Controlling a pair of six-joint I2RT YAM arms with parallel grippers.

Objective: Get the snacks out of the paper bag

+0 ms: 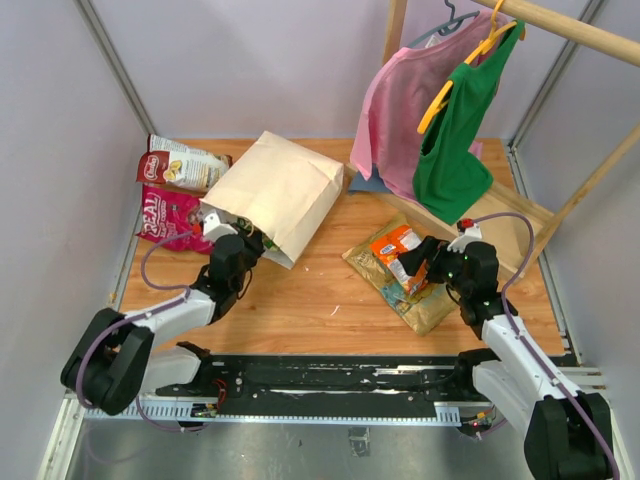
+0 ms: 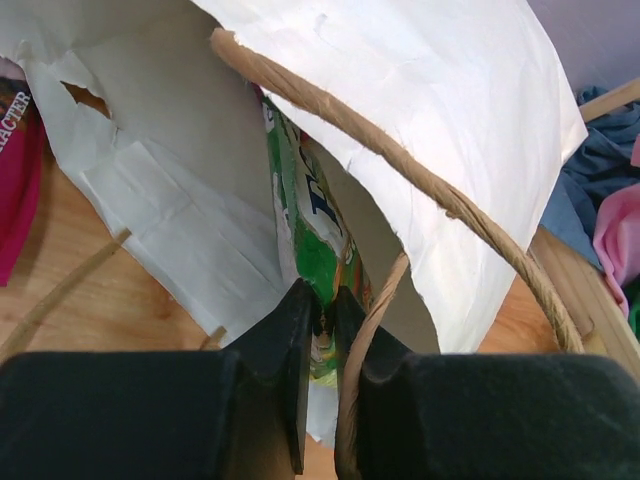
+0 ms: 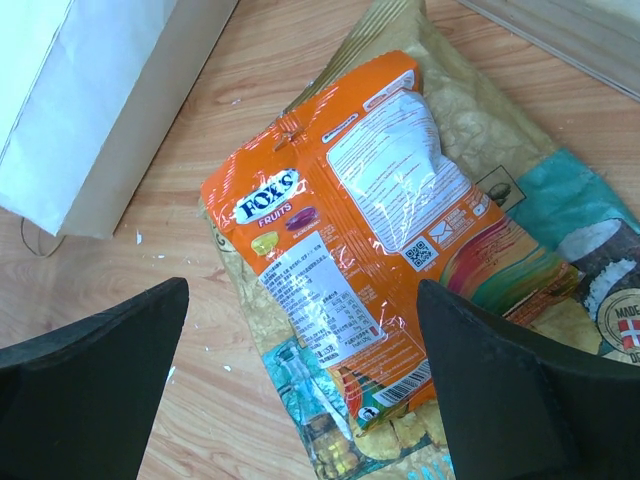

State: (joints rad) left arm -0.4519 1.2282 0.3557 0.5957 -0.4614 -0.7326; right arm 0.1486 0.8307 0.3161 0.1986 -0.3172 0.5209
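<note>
My left gripper's fingers are above the bag's lower rim point(image 2: 240, 305), so next I will pull my left gripper back a little and let go of the green packet point(image 2: 318, 235) on that rim.
The paper bag point(image 1: 275, 190) lies on its side, its mouth toward my left arm. At that mouth my left gripper point(image 1: 250, 240) point(image 2: 322, 295) is shut on the bottom edge of a green snack packet point(image 2: 318, 235), which sticks out of the bag point(image 2: 400, 110). A loop handle point(image 2: 440, 195) arches over the right finger. My right gripper point(image 1: 425, 262) point(image 3: 302, 290) hangs open over an orange snack packet point(image 1: 397, 247) point(image 3: 350, 230), holding nothing. That packet lies on a tan one point(image 1: 420, 300) point(image 3: 470, 130). Red-white point(image 1: 185, 165) and magenta point(image 1: 165, 215) packets lie left of the bag.
A pink shirt point(image 1: 400, 110) and a green shirt point(image 1: 455, 140) hang on hangers from a wooden rail at the back right, above the rack's wooden base point(image 1: 510, 215). Walls close in the table on the left, back and right.
</note>
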